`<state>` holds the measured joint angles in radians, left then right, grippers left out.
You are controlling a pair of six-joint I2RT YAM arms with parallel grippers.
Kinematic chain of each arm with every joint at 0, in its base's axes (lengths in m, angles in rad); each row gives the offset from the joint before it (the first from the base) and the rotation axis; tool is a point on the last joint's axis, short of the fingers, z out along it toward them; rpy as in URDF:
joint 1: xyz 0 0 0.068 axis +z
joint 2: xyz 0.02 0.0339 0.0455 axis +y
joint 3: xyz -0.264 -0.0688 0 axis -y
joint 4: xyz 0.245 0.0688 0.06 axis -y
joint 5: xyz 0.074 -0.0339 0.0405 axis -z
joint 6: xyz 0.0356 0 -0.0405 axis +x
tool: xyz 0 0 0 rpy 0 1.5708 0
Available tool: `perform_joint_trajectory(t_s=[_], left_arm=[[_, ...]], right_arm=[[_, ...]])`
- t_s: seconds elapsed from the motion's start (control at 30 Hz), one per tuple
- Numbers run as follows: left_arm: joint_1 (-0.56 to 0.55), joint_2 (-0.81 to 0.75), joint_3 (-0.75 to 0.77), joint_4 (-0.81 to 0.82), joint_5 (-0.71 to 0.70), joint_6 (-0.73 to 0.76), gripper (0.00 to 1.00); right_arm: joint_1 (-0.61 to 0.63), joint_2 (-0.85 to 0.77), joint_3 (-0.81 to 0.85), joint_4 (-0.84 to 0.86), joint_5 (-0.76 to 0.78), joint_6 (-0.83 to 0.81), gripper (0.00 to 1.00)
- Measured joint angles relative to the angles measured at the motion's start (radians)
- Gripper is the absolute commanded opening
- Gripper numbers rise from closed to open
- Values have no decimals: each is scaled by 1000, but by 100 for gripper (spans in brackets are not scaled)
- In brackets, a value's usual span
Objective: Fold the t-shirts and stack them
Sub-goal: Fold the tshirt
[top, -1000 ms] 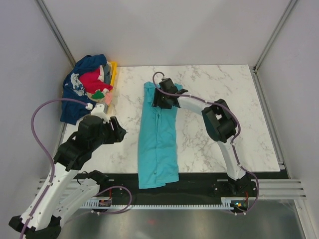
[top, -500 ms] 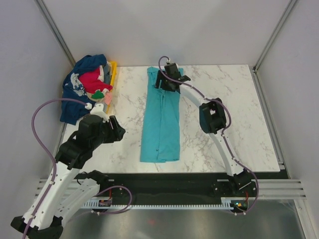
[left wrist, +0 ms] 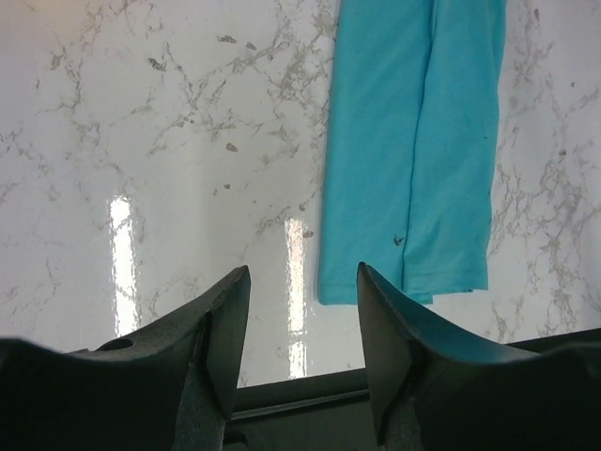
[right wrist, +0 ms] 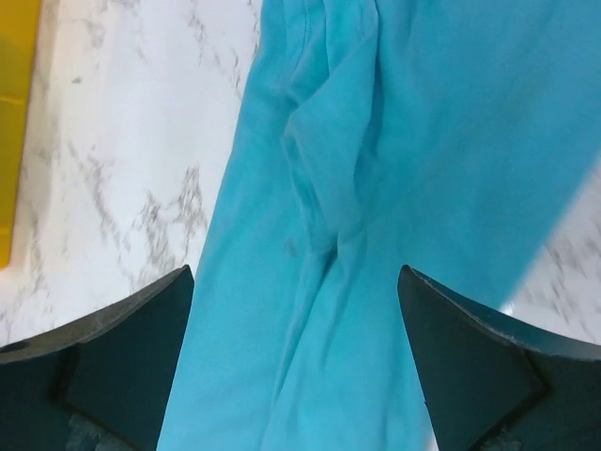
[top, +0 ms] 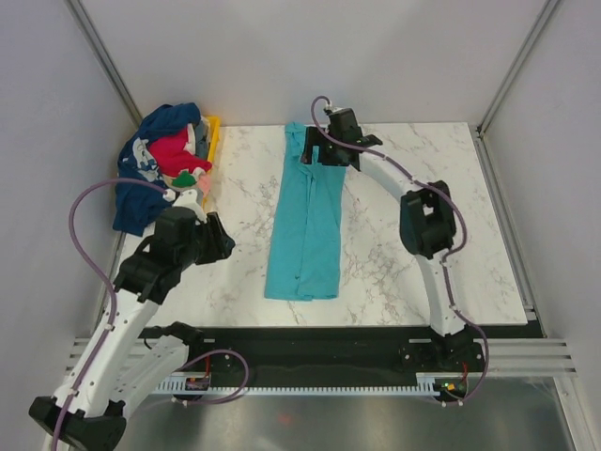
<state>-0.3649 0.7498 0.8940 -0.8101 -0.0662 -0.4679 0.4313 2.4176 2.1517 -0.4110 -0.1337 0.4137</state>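
Note:
The t-shirt's near corner farther from the heap is back from and below my right gripper, so I should move this gripper back and down onto that corner next.
A turquoise t-shirt (top: 303, 221), folded into a long narrow strip, lies flat down the middle of the marble table (top: 423, 216). My right gripper (top: 319, 155) hovers over its far end, jaws wide open, holding nothing; in the right wrist view the cloth (right wrist: 376, 188) fills the space under the gripper (right wrist: 296, 366). My left gripper (top: 222, 246) stands open and empty to the left of the shirt. The left wrist view shows the shirt's near end (left wrist: 413, 169) ahead and to the right of that gripper (left wrist: 302, 357). More t-shirts, navy (top: 155, 141) and red (top: 178, 150), are heaped at the back left.
The heap sits on a yellow tray (top: 214, 136) at the table's back left corner; its edge shows in the right wrist view (right wrist: 14, 113). A black strip (top: 376, 338) runs along the table's front edge. Grey walls close in the sides and back.
My right gripper dragged the turquoise shirt toward the back, so its near end came off the front edge onto the table. It then opened and let go. The left arm barely moved.

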Motion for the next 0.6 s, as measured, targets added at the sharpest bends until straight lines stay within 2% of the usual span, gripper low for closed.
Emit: perform_joint_trajectory(t_s=[0.13, 0.23, 0.33, 0.47, 0.6], left_arm=[[-16, 84, -4, 13, 1, -19, 55], [-61, 122, -67, 82, 13, -69, 55], [-90, 126, -176, 164, 30, -117, 55], [-100, 151, -303, 279, 68, -152, 56], [-104, 157, -393, 401, 103, -168, 57]], right_arm=[[31, -405, -413, 46, 85, -14, 98], [78, -756, -766, 132, 126, 32, 98], [122, -992, -1063, 215, 130, 104, 91], [177, -1128, -1442, 291, 112, 198, 78], [226, -1145, -1645, 336, 65, 275, 71]])
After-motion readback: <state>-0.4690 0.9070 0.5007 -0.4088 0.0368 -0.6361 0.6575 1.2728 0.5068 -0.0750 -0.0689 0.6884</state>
